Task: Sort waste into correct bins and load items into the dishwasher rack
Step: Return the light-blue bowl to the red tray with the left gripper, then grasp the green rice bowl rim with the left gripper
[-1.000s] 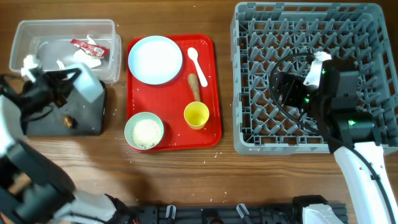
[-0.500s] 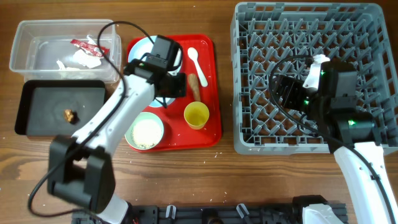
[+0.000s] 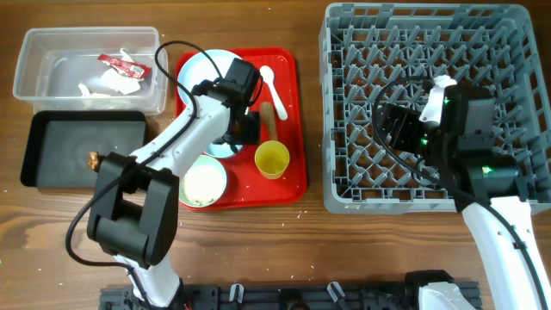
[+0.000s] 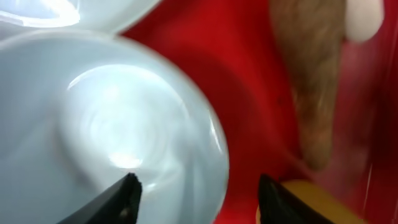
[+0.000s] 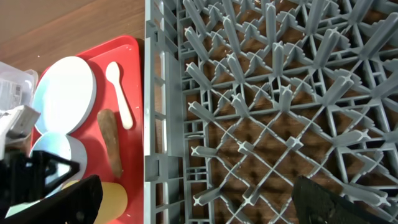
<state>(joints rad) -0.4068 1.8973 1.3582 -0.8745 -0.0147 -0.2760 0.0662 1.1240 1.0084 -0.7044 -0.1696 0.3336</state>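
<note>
I will move my left gripper back and left in the overhead view, onto the green bowl's rim (image 3: 225,178) facing the yellow cup, as rice crumbs lie inside.
My left gripper (image 4: 199,199) hangs open low over the red tray, straddling the right rim of the small light blue bowl (image 4: 112,124) without touching it. One finger (image 4: 127,199) is over the bowl's inside and the other stands outside it. From overhead, that gripper (image 3: 244,129) covers most of the bowl (image 3: 217,148). Around it lie the pale plate (image 3: 211,73), the white spoon (image 3: 271,86), the brown stick (image 3: 269,116), the yellow cup (image 3: 272,159) and the green bowl with plenty of rice in it. My right gripper (image 5: 199,205) is open and empty above the grey rack (image 3: 430,34).
The clear tub (image 3: 34,52) at the back left holds the red-and-white wrapper (image 3: 120,62) and crumpled paper (image 3: 108,82). In front of it the black tray (image 3: 60,138) holds a small dark lump (image 3: 95,159). The red tray (image 3: 288,185) sits between the bins and the rack.
My left arm swung from the black tray over to the red tray and its jaws opened. The blue bowl now sits on the red tray. The right arm has not moved.
</note>
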